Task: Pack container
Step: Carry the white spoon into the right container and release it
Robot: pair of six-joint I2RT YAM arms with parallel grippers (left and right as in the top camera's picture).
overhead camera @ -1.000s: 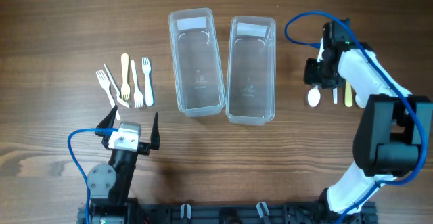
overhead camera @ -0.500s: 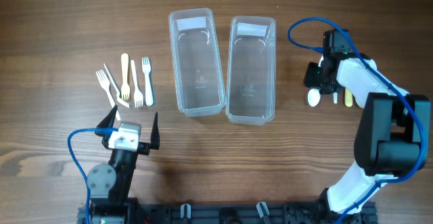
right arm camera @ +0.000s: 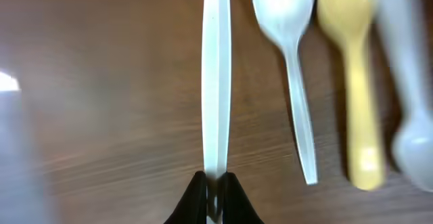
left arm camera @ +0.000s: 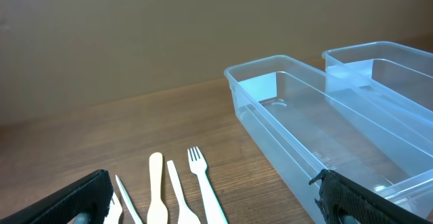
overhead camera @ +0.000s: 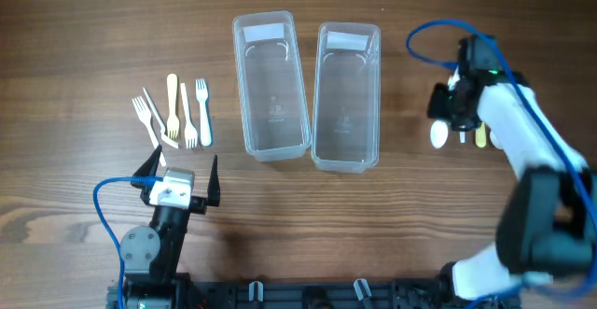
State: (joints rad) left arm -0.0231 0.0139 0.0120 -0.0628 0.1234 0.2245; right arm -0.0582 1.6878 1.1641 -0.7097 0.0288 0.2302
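Observation:
The robot's right gripper needs to rise and carry the spoon over the nearer container [overhead camera: 344, 105] to release it, since that container lies to the gripper's left in the overhead view.
Two clear plastic containers stand side by side, the left one [overhead camera: 271, 85] and the right one [overhead camera: 347, 94]; both show in the left wrist view [left arm camera: 318, 126]. My right gripper [overhead camera: 440, 118] [right arm camera: 215, 187] is shut on the thin handle of a white spoon [overhead camera: 435, 135] [right arm camera: 217, 82], right of the containers. A white spoon [right arm camera: 291, 61], a yellow spoon [overhead camera: 480, 138] [right arm camera: 355, 88] and a pale spoon [right arm camera: 409, 82] lie beside it on the table. My left gripper [overhead camera: 179, 171] [left arm camera: 216, 204] is open and empty, near the front edge.
Several white forks and a cream utensil [overhead camera: 173, 113] lie in a row left of the containers, just ahead of the left gripper [left arm camera: 176, 190]. A blue cable loops over each arm.
The right arm has risen a little, with the white spoon moving along. The left arm has not moved.

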